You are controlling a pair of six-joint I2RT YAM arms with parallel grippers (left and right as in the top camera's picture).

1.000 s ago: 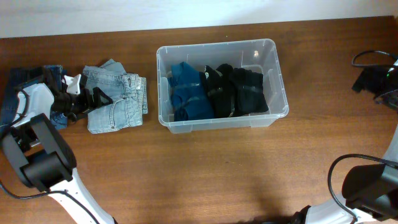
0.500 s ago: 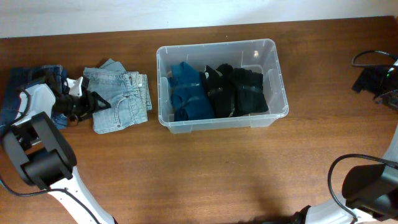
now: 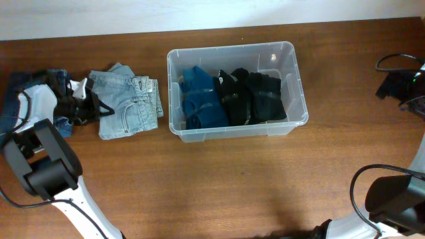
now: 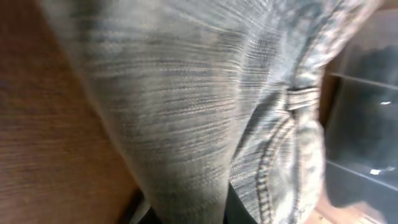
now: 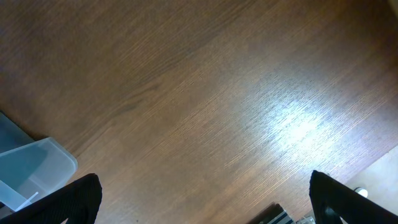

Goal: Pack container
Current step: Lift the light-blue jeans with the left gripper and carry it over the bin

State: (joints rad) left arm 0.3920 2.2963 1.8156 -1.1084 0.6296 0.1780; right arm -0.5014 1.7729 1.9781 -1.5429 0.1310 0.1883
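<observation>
Next, I raise my left gripper, move right in the overhead view, and release the jeans [image 3: 129, 106] over the black garments, because the container's side stands in the way.
The container [image 3: 232, 48], a clear plastic bin, stands at the table's middle back with a folded blue garment [image 3: 201, 98] and black garments [image 3: 255, 96] inside. Left of it lies a folded pair of light blue jeans [image 3: 129, 106]. My left gripper [image 3: 96, 109] is at their left edge, and in the left wrist view the denim [image 4: 186, 93] fills the frame, with a fold pinched between the dark fingers of the left gripper [image 4: 186, 214]. My right gripper [image 5: 205, 199] stands open over bare wood, at the far right [image 3: 405, 86] of the overhead view.
A darker pair of jeans [image 3: 10, 113] lies at the far left, partly under my left arm. A black cable [image 3: 392, 61] loops at the right edge. The container's corner [image 5: 31, 171] shows at the lower left of the right wrist view.
My left gripper has closed from wide open onto the light jeans' left edge, and the jeans have slid slightly right. The right arm has not moved.
</observation>
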